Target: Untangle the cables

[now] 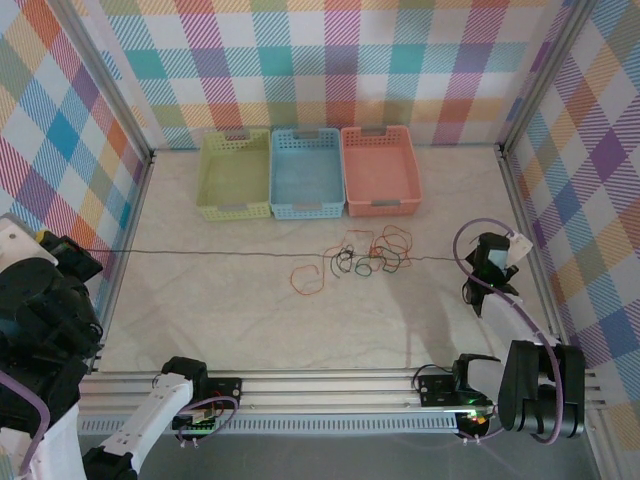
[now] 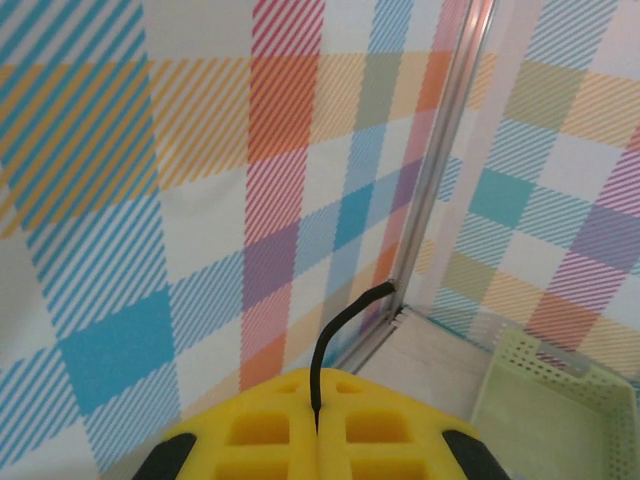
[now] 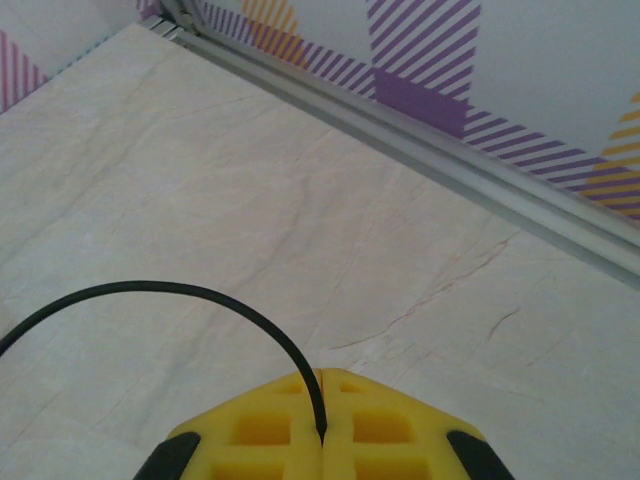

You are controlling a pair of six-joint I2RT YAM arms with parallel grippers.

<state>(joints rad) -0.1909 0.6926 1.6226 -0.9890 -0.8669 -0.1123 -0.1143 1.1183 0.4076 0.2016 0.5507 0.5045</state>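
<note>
The straight-drawn black cable goes slack next as my left gripper moves in toward the tangle, then my right gripper releases it over the bare tabletop to the right of the tangle.
One thin black cable (image 1: 220,253) runs taut in a straight line across the table from left to right. Its middle passes through a tangle where an orange cable (image 1: 305,282) and another dark cable (image 1: 366,267) loop together. My left gripper (image 1: 82,255) is at the far left wall, shut on the black cable's end; a short stub (image 2: 345,320) sticks out between the yellow fingers (image 2: 260,430). My right gripper (image 1: 488,268) is at the right side, shut on the same cable's other end (image 3: 200,295), which arcs away to the left over the table.
Three baskets stand in a row at the back: green (image 1: 212,180), blue (image 1: 306,210) and salmon (image 1: 380,207). The green basket (image 2: 560,400) is well to the right of my left gripper. Checked walls with metal rails enclose the table.
</note>
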